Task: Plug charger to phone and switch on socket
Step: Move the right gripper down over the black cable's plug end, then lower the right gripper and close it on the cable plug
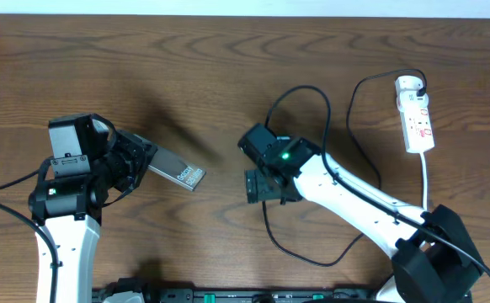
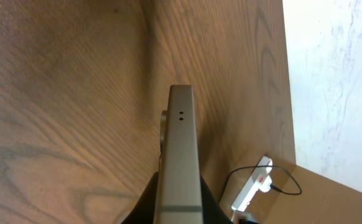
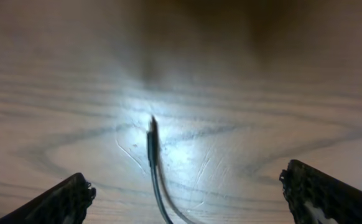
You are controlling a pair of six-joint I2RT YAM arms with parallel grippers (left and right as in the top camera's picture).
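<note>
The plug's black sleeve (image 3: pixel 152 144) is off-centre below my right gripper's fingers, so my right gripper will next go down and move slightly left in its wrist view, onto the sleeve.
My left gripper (image 1: pixel 135 164) is shut on the phone (image 1: pixel 176 171), a flat grey slab with white lettering that sticks out to the right. In the left wrist view the phone (image 2: pixel 181 155) shows edge-on, with two small holes in its end, clamped between my left gripper's (image 2: pixel 180 208) dark fingers. The charger (image 1: pixel 267 220) is a thin black cable looping over the table to the socket (image 1: pixel 415 114). My right gripper (image 1: pixel 256 187) hovers open over its free end. The charger's plug tip (image 3: pixel 153 134) lies on the wood between the wide-apart fingers (image 3: pixel 63 202), untouched.
The white socket (image 2: pixel 252 190) lies near the table's far right edge, its white cord (image 1: pixel 426 181) running towards the right arm's base. The black cable loops behind and in front of the right arm. Bare wood lies between the phone and the right gripper.
</note>
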